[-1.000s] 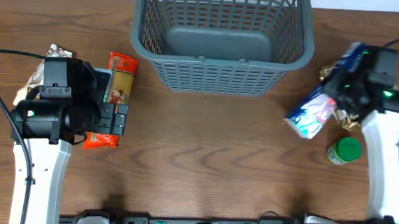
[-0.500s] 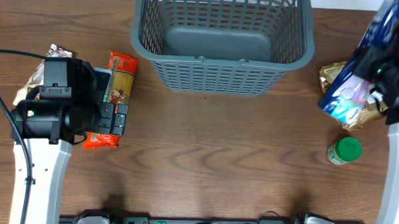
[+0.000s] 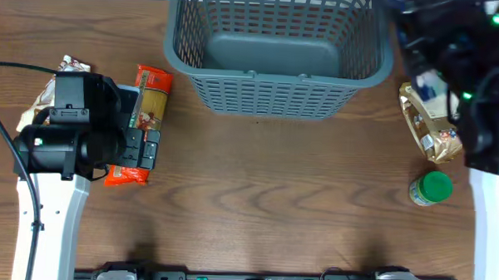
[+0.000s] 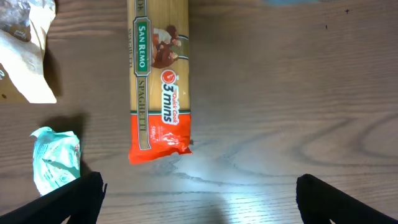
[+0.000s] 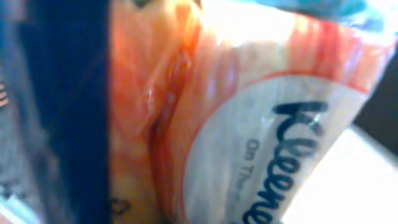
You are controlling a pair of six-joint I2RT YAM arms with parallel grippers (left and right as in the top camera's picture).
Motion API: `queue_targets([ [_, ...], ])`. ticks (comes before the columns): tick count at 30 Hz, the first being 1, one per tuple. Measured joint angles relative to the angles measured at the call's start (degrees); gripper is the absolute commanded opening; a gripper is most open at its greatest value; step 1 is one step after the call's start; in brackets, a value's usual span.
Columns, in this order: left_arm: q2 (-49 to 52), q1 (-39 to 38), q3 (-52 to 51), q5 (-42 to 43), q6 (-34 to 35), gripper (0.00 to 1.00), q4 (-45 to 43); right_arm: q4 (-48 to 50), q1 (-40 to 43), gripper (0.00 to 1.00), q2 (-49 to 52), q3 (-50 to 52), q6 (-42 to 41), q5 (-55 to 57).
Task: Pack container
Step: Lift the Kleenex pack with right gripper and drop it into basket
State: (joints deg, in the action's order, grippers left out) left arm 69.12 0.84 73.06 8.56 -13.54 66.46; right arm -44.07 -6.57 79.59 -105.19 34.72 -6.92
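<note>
My right gripper crosses the container's rim next, lowers inside and releases the pack (image 3: 428, 85). The container's empty bottom lies below and to its left in the overhead view.
The grey-blue mesh container (image 3: 278, 93) stands at the back middle of the table, with nothing in it. My right gripper (image 3: 442, 70) is raised high beside the container's right rim. It is shut on a Kleenex tissue pack (image 5: 267, 118), which fills the right wrist view and hides the fingers. A blue-white bit of the pack (image 3: 428, 85) shows under the arm. My left gripper (image 3: 146, 148) hangs open and empty over the table, partly hiding a spaghetti packet (image 3: 144, 120). The packet also shows in the left wrist view (image 4: 158, 81), above the gripper (image 4: 199, 202).
A gold foil packet (image 3: 433, 130) and a green-lidded jar (image 3: 432, 187) lie at the right. A brown-and-white bag (image 3: 59, 77) lies at the far left; it also shows in the left wrist view (image 4: 25, 56), with a teal wrapper (image 4: 56, 160) below it.
My right arm has lifted the tissue pack up and back, from the table's right side to beside the container's right rim. The left arm has not moved.
</note>
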Motion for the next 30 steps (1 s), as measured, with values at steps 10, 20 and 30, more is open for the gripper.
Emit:
queue_targets([
  [10,0.0,0.0,0.0,0.0,0.0,0.98,0.42,14.84,-9.11,0.01,12.02,-0.09,15.02,-0.5],
  [20,0.0,0.0,0.0,0.0,0.0,0.99,0.44,9.64,-14.93,0.01,27.69,-0.09,18.38,-2.82],
  [30,0.0,0.0,0.0,0.0,0.0,0.98,0.42,1.2,-16.68,0.01,38.4,-0.09,18.49,-3.37],
])
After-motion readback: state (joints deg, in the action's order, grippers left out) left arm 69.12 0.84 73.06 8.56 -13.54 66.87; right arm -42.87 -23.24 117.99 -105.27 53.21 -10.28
